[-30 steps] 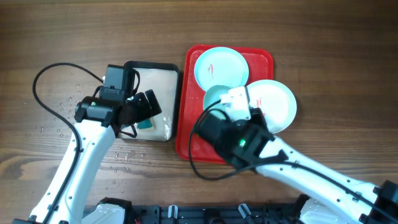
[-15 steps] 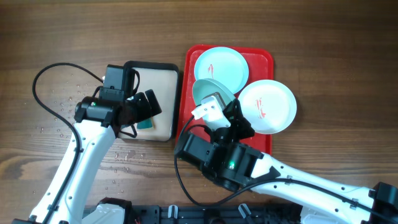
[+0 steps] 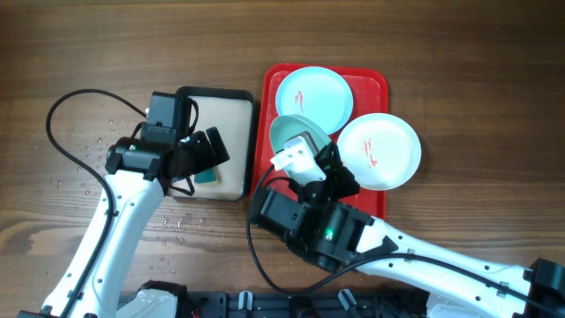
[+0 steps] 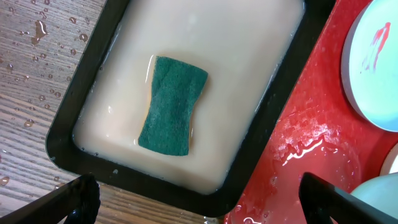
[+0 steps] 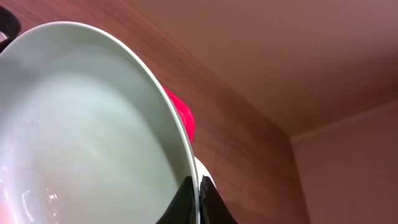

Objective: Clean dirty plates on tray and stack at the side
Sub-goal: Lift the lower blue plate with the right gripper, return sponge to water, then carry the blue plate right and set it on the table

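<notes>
I next move my right gripper past the white plate [image 3: 381, 150] and down to free the second pale blue plate's rim; bare wood is below and right in the overhead view.
The red tray [image 3: 265, 190] lies right of centre. On it a pale blue plate [image 3: 313, 94] with a red smear sits at the back and a white plate [image 3: 381, 150] with a red smear at the right. My right gripper [image 3: 305, 150] is shut on the rim of a second pale blue plate [image 3: 290, 130], held tilted on edge above the tray; it fills the left half of the right wrist view [image 5: 81, 137], pinched at the jaws [image 5: 196, 202]. My left gripper [image 3: 205, 155] is open and empty over the beige tray; its fingertips [image 4: 199, 199] are spread wide.
A black-rimmed beige tray [image 3: 187, 93] stands left of the red tray, holding milky liquid and a green sponge [image 4: 172, 104]. Water drops dot the wood [image 3: 97, 141] at the left. The red tray floor [image 4: 311, 143] is wet.
A second ago the right arm reached in from the right; by half a second ago it had swung round and tipped the second pale blue plate on edge. Since then it barely shifted. Left arm still.
</notes>
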### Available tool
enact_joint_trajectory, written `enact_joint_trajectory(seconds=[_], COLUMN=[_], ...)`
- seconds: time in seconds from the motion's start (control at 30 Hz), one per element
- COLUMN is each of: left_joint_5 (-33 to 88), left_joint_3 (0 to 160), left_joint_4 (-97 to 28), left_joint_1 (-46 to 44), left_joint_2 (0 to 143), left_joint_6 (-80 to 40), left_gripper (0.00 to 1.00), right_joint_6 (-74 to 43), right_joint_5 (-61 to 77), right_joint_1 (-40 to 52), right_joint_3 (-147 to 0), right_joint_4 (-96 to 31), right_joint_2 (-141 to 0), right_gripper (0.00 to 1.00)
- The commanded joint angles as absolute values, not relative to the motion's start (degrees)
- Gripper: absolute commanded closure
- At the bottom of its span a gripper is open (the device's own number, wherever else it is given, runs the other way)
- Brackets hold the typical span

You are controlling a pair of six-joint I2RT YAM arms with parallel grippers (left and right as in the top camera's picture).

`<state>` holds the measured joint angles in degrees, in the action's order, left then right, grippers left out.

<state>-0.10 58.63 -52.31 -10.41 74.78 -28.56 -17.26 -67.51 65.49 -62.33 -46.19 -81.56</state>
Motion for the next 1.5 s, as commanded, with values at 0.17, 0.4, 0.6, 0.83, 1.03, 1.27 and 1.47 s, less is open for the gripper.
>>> enact_joint_trajectory(seconds=[0.17,0.4,0.6,0.83,1.03,1.27,1.47], left_joint_5=[0.58,0.58,0.58,0.58,0.58,0.58,0.58], left_joint_3=[59.68,59.68,59.68,59.68,59.68,59.68,59.68], left_joint_4=[-52.34,-52.34,-52.34,-52.34,-52.34,-52.34,-52.34], left_joint_1=[-10.15,-10.15,-10.15,-10.15,-10.15,-10.15,-10.15], left_joint_2=[74.3,74.3,74.3,74.3,74.3,74.3,74.3], left_joint_6=[-28.27,-28.27,-28.27,-28.27,-28.25,-28.25,-28.25], left_gripper=[0.0,0.0,0.0,0.0,0.0,0.0,0.0], right_joint_6=[-18.2,-18.22,-18.24,-20.56,-23.07,-28.93,-26.0], right_joint_5=[-67.85,-67.85,-67.09,-62.96,-66.72,-58.74,-58.04], right_joint_1=[65.54,65.54,65.56,63.4,62.92,59.13,58.41], right_joint_3=[-63.16,-63.16,-63.16,-63.16,-63.16,-63.16,-63.4], right_joint_4=[-46.35,-46.35,-46.04,-48.07,-49.52,-51.7,-51.92], right_joint_2=[-81.1,-81.1,-81.1,-81.12,-81.12,-81.12,-81.1], right_gripper=[0.96,0.96,0.96,0.96,0.96,0.96,0.96])
